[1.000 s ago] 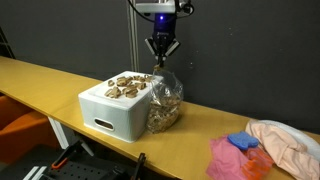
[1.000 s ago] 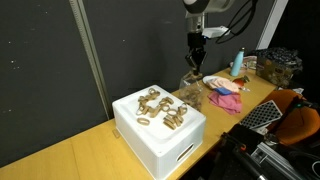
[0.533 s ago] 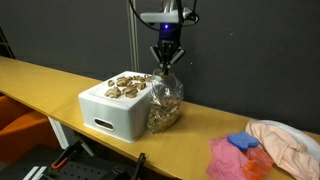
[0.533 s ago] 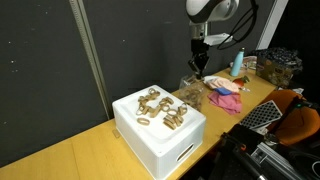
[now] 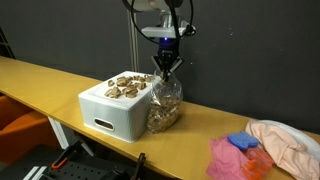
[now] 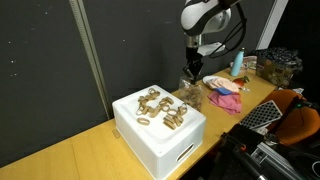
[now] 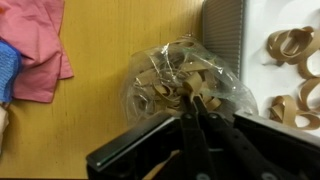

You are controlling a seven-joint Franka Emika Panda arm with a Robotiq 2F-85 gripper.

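Note:
The bag stands open on the tabletop below, so next my gripper will move slightly lower and open its fingers to drop the tan rubber band [image 5: 166,76] [image 7: 189,104], which is between them, into the bag.
A clear plastic bag [image 5: 165,103] full of tan rubber bands stands on the wooden table against the right side of a white foam box [image 5: 115,108]. My gripper [image 5: 166,66] hangs right above it, shut on a tan rubber band at the bag's open mouth. From the wrist camera the two black fingers [image 7: 192,122] press together on the rubber band, with the bag [image 7: 175,80] bulging beyond them. Loose rubber bands [image 6: 160,106] lie heaped on the lid of the box [image 6: 158,136]. The bag [image 6: 192,93] sits at the box's far corner under the gripper [image 6: 194,69].
A pink cloth [image 5: 232,157] with a blue piece [image 5: 243,142] and a pale garment [image 5: 287,143] lie to the right on the table [image 5: 50,82]. A blue bottle [image 6: 238,64] and a printed cardboard box with a dark patterned cloth heaped on it stand at the far end. A black curtain hangs behind.
The gripper has come down and shifted slightly, staying shut on the rubber band; the bag is much the same. The box and cloths have not moved.

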